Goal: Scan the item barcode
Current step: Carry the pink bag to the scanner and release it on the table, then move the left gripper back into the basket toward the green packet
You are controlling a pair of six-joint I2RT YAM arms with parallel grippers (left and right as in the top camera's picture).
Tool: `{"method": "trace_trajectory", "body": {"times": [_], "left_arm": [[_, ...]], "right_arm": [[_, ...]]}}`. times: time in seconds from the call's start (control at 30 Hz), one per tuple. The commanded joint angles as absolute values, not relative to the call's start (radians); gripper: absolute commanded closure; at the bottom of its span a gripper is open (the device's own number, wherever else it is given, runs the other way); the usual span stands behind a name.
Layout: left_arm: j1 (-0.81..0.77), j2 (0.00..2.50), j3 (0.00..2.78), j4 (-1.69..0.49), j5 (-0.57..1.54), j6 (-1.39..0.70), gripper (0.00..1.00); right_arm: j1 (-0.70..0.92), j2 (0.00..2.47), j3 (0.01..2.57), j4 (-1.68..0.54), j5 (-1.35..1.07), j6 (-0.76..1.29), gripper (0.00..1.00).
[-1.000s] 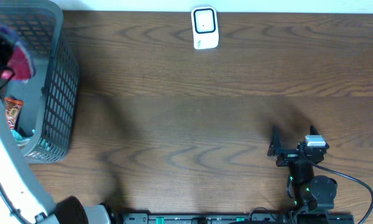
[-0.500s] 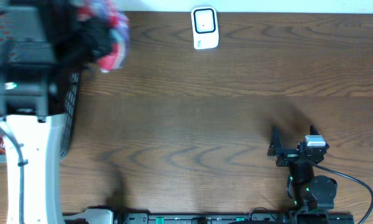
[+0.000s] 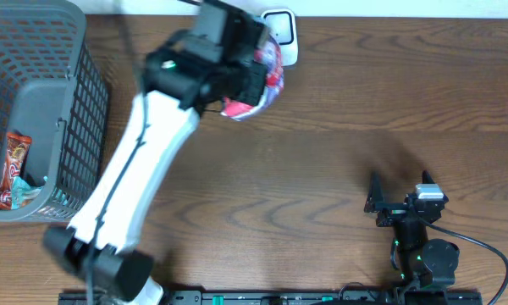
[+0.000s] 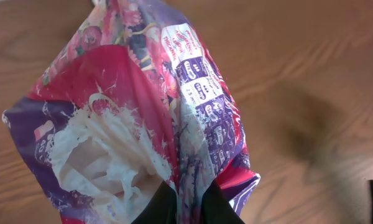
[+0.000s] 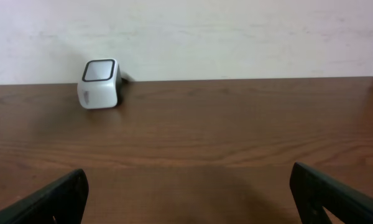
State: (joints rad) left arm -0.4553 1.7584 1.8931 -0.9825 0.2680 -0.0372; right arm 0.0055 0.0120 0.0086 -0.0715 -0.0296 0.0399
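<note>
The bare tabletop in front of the scanner is below my left gripper, so next the gripper will bring the bag down there and let go of it.
The item is a crinkled pink and purple snack bag with white print. My left gripper is shut on its lower edge, and a fold of the bag is pinched between the two black fingers. From overhead, the bag hangs above the table's back centre, just in front of the white barcode scanner and partly covering it. No barcode shows on the bag's visible faces. My right gripper stands open and empty near the front right, facing the scanner across the table.
A grey mesh basket stands at the back left with several snack packets in it. My left arm stretches diagonally from the front left to the back centre. A pale wall rises behind the table's far edge.
My left arm has swung right from the basket along the back of the table, carrying the bag to the scanner. The right arm has not moved.
</note>
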Motion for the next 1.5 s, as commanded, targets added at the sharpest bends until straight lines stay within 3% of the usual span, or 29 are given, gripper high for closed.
{"method": "trace_trajectory", "body": {"times": [0.0, 0.3, 0.37, 0.43, 0.47, 0.57, 0.93, 1.47], "left_arm": [[-0.481, 1.839, 1.899, -0.969, 0.276, 0.007, 0.93], [-0.508, 2.042, 1.899, -0.879, 0.276, 0.003, 0.89], [-0.508, 2.065, 1.899, -0.872, 0.276, 0.003, 0.52], [-0.508, 2.073, 1.899, -0.871, 0.276, 0.003, 0.21], [-0.507, 2.073, 1.899, -0.871, 0.276, 0.003, 0.13], [-0.504, 2.057, 1.908, -0.869, 0.276, 0.003, 0.02], [-0.413, 1.854, 1.927, -0.866, 0.276, 0.003, 0.01], [0.006, 1.562, 1.927, -0.889, 0.170, -0.137, 0.00]], "right_arm": [[0.001, 0.007, 0.006, -0.074, -0.028, 0.025, 0.01], [0.001, 0.007, 0.006, -0.074, -0.028, 0.025, 0.01], [0.001, 0.007, 0.006, -0.074, -0.028, 0.025, 0.01], [0.001, 0.007, 0.006, -0.074, -0.028, 0.025, 0.01], [0.001, 0.007, 0.006, -0.074, -0.028, 0.025, 0.01], [0.001, 0.007, 0.006, -0.074, -0.028, 0.025, 0.01], [0.001, 0.007, 0.006, -0.074, -0.028, 0.025, 0.01], [0.001, 0.007, 0.006, -0.074, -0.028, 0.025, 0.01]]}}
